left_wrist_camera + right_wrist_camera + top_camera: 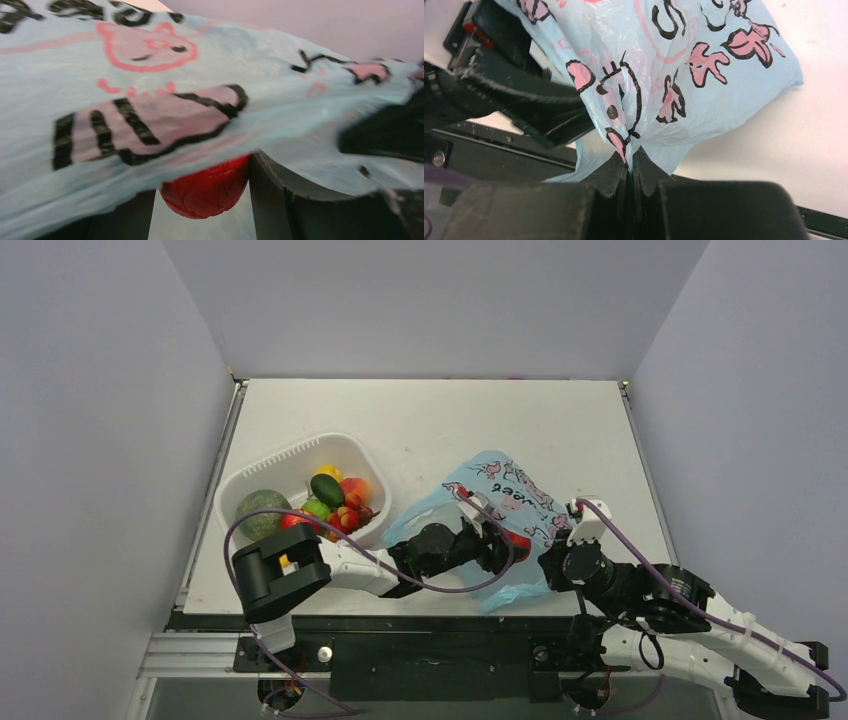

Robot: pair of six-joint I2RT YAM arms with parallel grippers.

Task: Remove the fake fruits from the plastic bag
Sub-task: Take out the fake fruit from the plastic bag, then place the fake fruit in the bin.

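The robot needs to move its left gripper out of the bag point(505, 502) and to the left in the top view, over the tub's red fruits to release, since fruits collect there.
The light-blue plastic bag point(505, 502) with pink prints lies right of the tub, near the table's front. My left gripper point(508, 538) reaches into its mouth. In the left wrist view the jaws are shut on a glossy red fruit point(207, 190), with the bag point(210, 100) draped over it. My right gripper point(560, 552) is shut on a pinch of the bag point(684, 75) at its near right side, fingers point(616, 175) pressed together on the film. More red fruits point(345, 518) and a dark green oblong one point(326, 488) lie in the tub.
The white slotted tub point(290, 462) stands at the left and also holds a large green melon point(262, 512), yellow, lime-green and peach pieces. Grey walls close in the table on three sides. The black front rail runs under both arms.
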